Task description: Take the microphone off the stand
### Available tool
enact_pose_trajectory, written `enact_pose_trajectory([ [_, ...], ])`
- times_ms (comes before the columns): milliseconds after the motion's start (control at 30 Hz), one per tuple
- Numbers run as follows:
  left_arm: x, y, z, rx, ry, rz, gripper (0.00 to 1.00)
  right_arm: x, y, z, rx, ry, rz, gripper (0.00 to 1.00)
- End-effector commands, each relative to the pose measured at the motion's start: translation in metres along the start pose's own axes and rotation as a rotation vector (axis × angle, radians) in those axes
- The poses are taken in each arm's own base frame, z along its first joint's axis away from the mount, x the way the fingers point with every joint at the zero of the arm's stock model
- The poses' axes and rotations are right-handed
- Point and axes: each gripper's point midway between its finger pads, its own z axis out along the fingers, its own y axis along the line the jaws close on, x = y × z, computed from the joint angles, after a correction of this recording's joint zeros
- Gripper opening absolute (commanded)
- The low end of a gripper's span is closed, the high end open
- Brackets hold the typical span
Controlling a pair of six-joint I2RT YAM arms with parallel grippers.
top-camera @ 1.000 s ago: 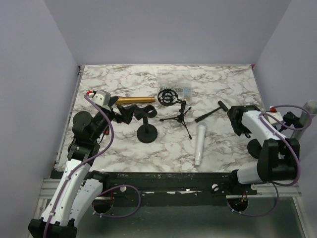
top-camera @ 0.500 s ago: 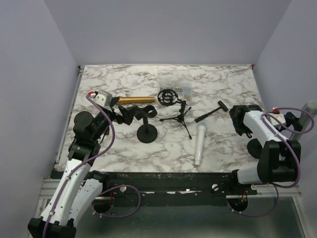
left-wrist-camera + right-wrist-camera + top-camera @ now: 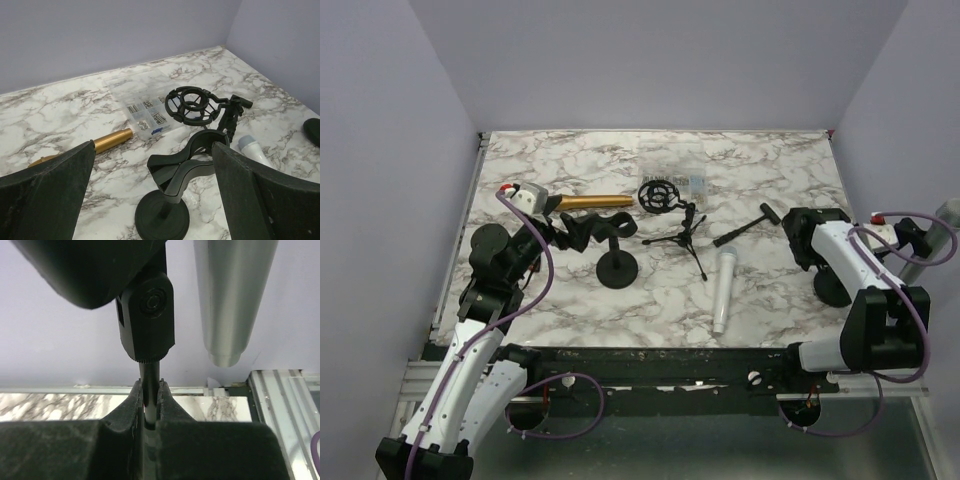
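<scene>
My right gripper swings the pole over to the left in the top view next and releases it on the clear tabletop (image 3: pixel 663 294) beside the empty stand's base.
A silver microphone (image 3: pixel 232 300) hangs at the upper right of the right wrist view, next to the black clip joint (image 3: pixel 147 315) of a stand. It also shows at the right edge of the top view (image 3: pixel 947 213). My right gripper (image 3: pixel 150 390) is shut on that stand's thin black pole (image 3: pixel 150 371). The stand's round base (image 3: pixel 832 290) sits near the table's right edge, and the right gripper (image 3: pixel 910 240) is above and to its right. My left gripper (image 3: pixel 165 200) is open, with a finger on each side of an empty clip stand (image 3: pixel 192 160).
A gold microphone (image 3: pixel 592 201), a clear box of small parts (image 3: pixel 145 107), a tripod with a shock mount (image 3: pixel 665 200), a white microphone (image 3: pixel 723 290) and a black T-shaped handle (image 3: pixel 745 227) lie on the marble table. The empty stand's base (image 3: pixel 618 270) is at centre left.
My right arm has shifted a little with the stand in its grip, and the stand's base has moved slightly toward the back. My left gripper has edged a little closer to the empty clip stand.
</scene>
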Motion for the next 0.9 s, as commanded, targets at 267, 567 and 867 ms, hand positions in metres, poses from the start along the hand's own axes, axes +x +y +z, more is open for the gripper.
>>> enact_pose_trajectory([
  [267, -0.005, -0.002, -0.004, 0.003, -0.017, 0.024, 0.99, -0.085, 0.075, -0.094, -0.396, -0.088, 0.008, 0.01],
  [567, -0.013, -0.008, -0.006, 0.027, -0.038, 0.026, 0.99, -0.1, 0.066, -0.217, -0.888, -0.01, -0.05, 0.0],
  [867, -0.015, -0.009, -0.009, 0.024, -0.046, 0.033, 0.99, -0.108, 0.034, -0.405, -1.805, 0.216, 0.011, 0.01],
])
